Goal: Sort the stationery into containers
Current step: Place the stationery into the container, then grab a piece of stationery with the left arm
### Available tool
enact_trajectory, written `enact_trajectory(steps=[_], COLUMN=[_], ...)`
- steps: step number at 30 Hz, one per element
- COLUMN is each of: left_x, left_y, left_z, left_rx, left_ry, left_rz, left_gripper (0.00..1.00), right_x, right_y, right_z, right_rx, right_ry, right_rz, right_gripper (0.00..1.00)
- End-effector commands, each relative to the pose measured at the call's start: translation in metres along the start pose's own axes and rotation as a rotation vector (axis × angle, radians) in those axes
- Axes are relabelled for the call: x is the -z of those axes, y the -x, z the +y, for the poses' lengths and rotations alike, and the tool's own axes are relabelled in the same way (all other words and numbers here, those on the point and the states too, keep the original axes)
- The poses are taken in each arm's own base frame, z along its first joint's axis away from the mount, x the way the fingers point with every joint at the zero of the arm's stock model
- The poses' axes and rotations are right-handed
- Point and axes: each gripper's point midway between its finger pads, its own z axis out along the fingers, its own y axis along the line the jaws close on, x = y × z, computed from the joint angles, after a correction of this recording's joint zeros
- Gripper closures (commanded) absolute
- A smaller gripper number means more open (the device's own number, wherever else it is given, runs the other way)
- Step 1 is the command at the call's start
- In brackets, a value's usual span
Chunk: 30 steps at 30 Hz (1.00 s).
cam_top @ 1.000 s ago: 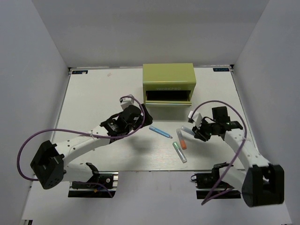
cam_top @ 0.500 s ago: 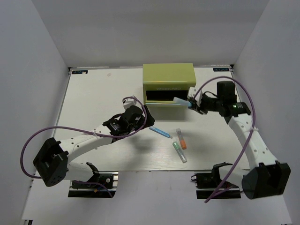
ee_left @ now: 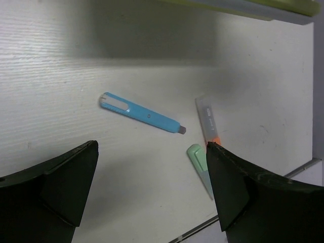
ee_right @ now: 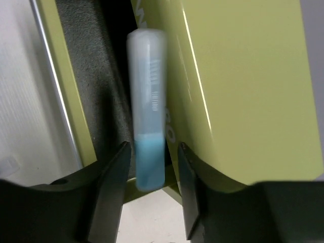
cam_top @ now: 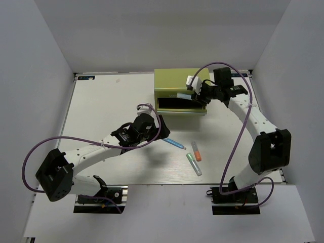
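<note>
My left gripper brings its empty fingers over to the orange-capped marker next, below and to its right in the top view, and down astride the marker's body (cam_top: 195, 148) (ee_left: 208, 122).
The olive-green tool chest (cam_top: 182, 81) stands at the back with its lower drawer (cam_top: 182, 104) pulled out. My right gripper (cam_top: 195, 91) hangs over that drawer. The short light-blue marker (ee_right: 148, 126) is between its fingers, blurred, with a gap on either side, so the right gripper (ee_right: 153, 152) is open. On the table lie the thin blue pen (ee_left: 142, 114), the orange-capped marker (ee_left: 208, 121) and the green-capped marker (ee_left: 200, 164). My left gripper (ee_left: 152, 152) hovers wide open just short of the blue pen (cam_top: 173, 143), holding nothing.
The chest's green wall (ee_right: 243, 91) fills the right of the right wrist view, with the drawer's dark lining (ee_right: 96, 91) to its left. White walls enclose the table on three sides. The near table edge (ee_left: 304, 167) runs close in front of the green-capped marker.
My right arm carried the light-blue marker from the front right of the table up to the open drawer, then its jaws widened off it. The left arm barely shifted.
</note>
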Motion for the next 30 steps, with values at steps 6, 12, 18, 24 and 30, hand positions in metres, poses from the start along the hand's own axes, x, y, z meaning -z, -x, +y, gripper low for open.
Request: enact_trajectory(steps=[6, 12, 18, 24, 30], left_x=[-0.017, -0.03, -0.051, -0.063, -0.082], left_y=[0.003, -0.005, -0.039, -0.064, -0.088], left_z=[-0.064, -0.096, -0.114, -0.121, -0.126], left_rx=[-0.14, -0.207, -0.201, -0.08, 0.021], left_ry=[-0.21, -0.275, -0.264, -0.117, 0.041], left_rz=[0.077, 0.131, 0.271, 0.381, 0.425], left_gripper=[0.08, 0.1, 0.14, 0.2, 0.23], right_x=[0.003, 0.029, 0.06, 0.085, 0.097], right_y=[0.014, 0.029, -0.002, -0.031, -0.039], right_z=[-0.005, -0.023, -0.011, -0.014, -0.022], right_rx=[0.009, -0.157, -0.462, -0.645, -0.759], right_ry=[0.002, -0.105, -0.217, -0.389, -0.448], right_rz=[-0.002, -0.003, 0.077, 0.103, 0.058], right_gripper=[0.37, 0.48, 0.89, 0.77, 0.6])
